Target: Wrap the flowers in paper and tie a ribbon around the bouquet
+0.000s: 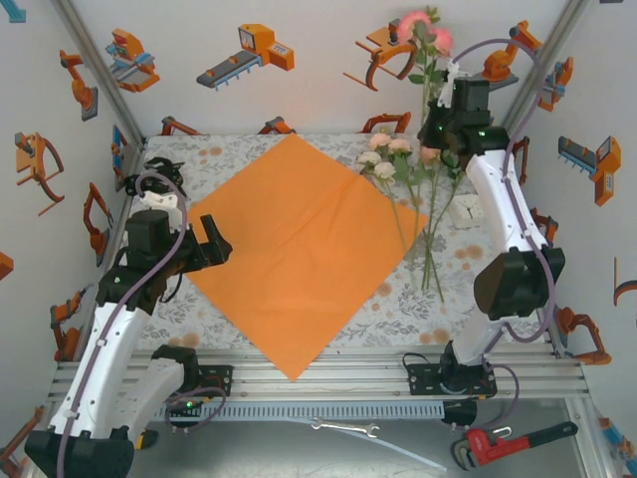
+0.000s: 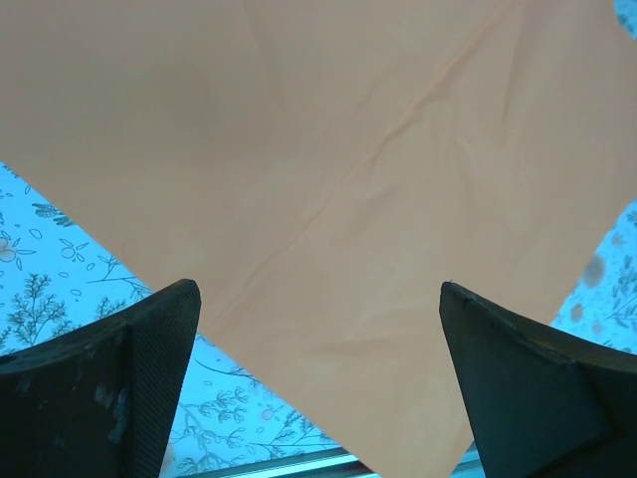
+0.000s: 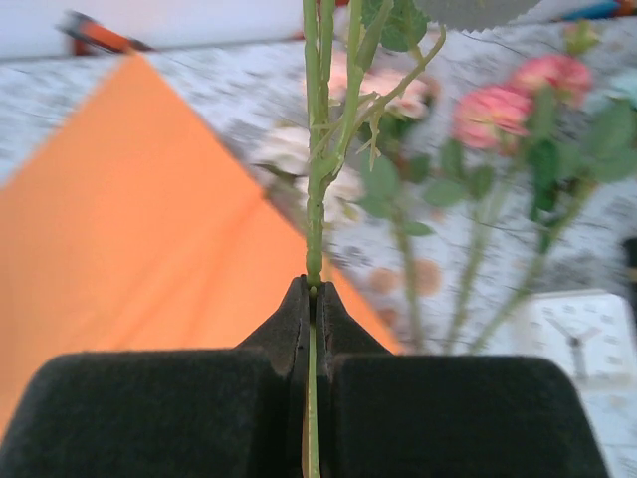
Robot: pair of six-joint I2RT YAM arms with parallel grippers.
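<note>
Next I should carry the thin green stems in my right gripper across toward my left gripper and down over the orange paper, to release them where it's bare.
The orange paper (image 1: 299,249) lies flat on the table, turned like a diamond. My left gripper (image 1: 211,244) hovers open over the paper's left corner, and in the left wrist view the paper (image 2: 328,149) lies below its wide-apart fingers (image 2: 159,339). My right gripper (image 1: 441,112) is raised at the back right, shut on a green stem (image 3: 315,239), with pink blooms (image 1: 423,30) standing above it. More flowers (image 1: 393,159) lie on the cloth beside the paper's right corner, stems pointing toward me. A black tangle (image 1: 159,171) at the back left may be the ribbon; I cannot tell.
A small white clock (image 1: 465,210) lies right of the flower stems, under my right arm. The table has a grey floral cloth (image 1: 249,154) and walls close on three sides. A red pipe wrench (image 1: 513,438) and a spanner (image 1: 343,427) lie below the front rail.
</note>
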